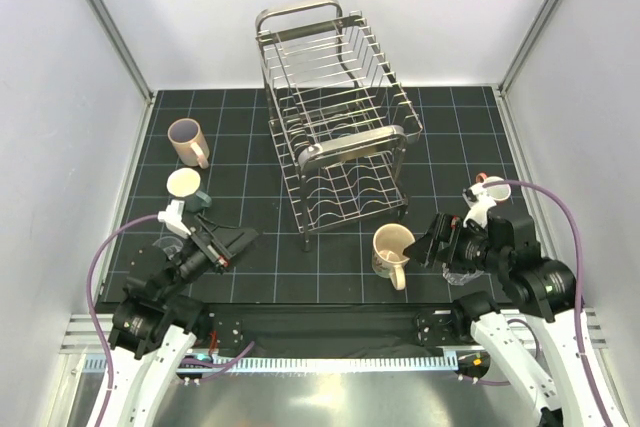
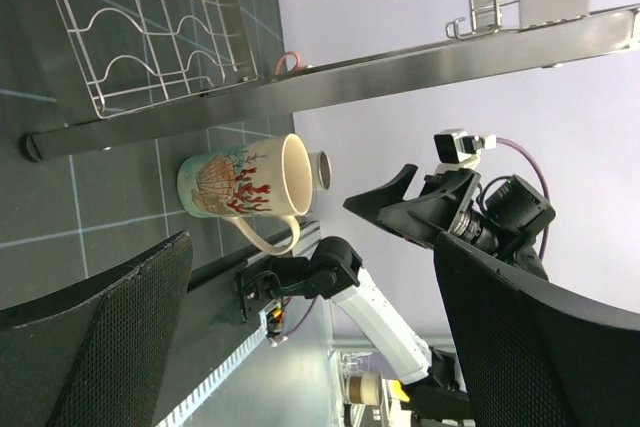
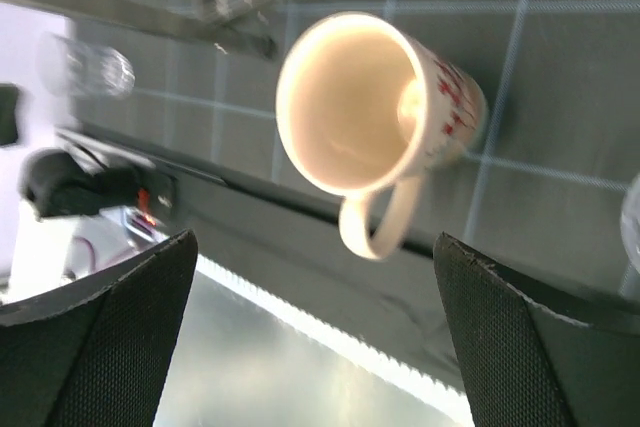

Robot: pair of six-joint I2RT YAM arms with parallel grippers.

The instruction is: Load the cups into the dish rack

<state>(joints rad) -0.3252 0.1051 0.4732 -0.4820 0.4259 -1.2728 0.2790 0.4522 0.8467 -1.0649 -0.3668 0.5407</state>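
My right gripper crosses over to the left in the top view next, tilts down and lowers astride the upright mug's open rim (image 1: 376,242) (image 3: 289,137) below it.
The steel wire dish rack (image 1: 335,127) stands mid-table with no cup in it. A cream mug with a red pattern (image 1: 392,252) stands upright just in front of it; it also shows in the left wrist view (image 2: 240,185) and the right wrist view (image 3: 375,97). My right gripper (image 1: 428,243) is open and empty just right of this mug, its jaws wide apart (image 3: 315,242). My left gripper (image 1: 238,243) is open and empty, pointing right across the mat toward the mug (image 2: 312,247). A salmon pink mug (image 1: 188,141) and a cream mug (image 1: 183,183) stand at the left.
The cream one at the left is teal-grey on the outside. A clear glass tumbler (image 1: 461,273) stands under my right wrist, and another tumbler (image 1: 168,248) by my left arm. The black grid mat (image 1: 260,277) ends at the metal rail in front.
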